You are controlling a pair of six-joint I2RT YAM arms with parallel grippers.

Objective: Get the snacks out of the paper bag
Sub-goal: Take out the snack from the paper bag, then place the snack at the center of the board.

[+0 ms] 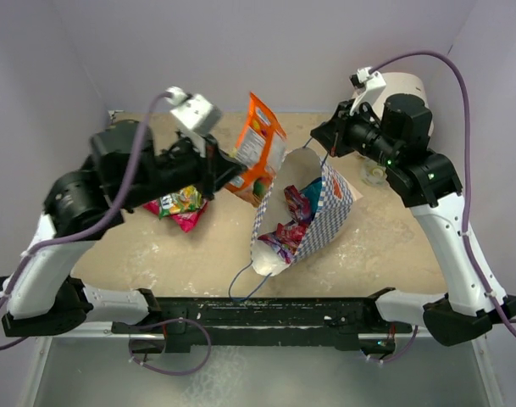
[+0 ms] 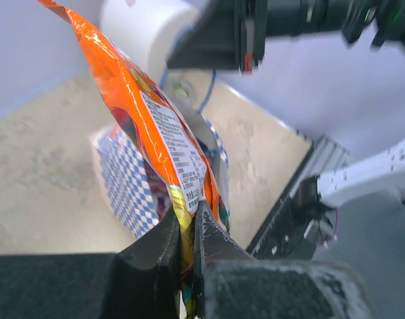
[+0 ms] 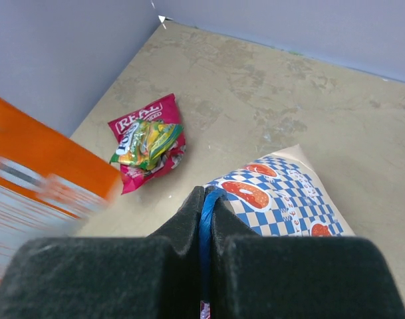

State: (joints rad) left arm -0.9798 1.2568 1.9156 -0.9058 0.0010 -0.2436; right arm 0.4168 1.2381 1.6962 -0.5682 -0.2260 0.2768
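Next, my left gripper swings down over the pink and green packets to release the orange packet [image 1: 258, 148], since they lie below it, away from the bag's opening.
The blue-and-white checked paper bag [image 1: 317, 216] lies tilted at mid table, mouth up, with purple, blue and red snacks [image 1: 293, 212] inside. My left gripper [image 1: 217, 168] is shut on an orange snack packet [image 1: 258, 148] and holds it in the air just left of the bag's mouth; the packet fills the left wrist view [image 2: 155, 133], with the bag [image 2: 126, 183] behind it. My right gripper [image 1: 324, 142] is shut on the bag's blue cord handle [image 3: 206, 222] and holds the bag's far edge up. The bag's checked side [image 3: 282, 199] shows in the right wrist view.
A pink and a green packet [image 1: 180, 205] lie on the table left of the bag, also in the right wrist view [image 3: 145, 143]. A large white cylinder [image 1: 406, 89] stands at the back right. A second blue handle [image 1: 245, 284] hangs near the front edge.
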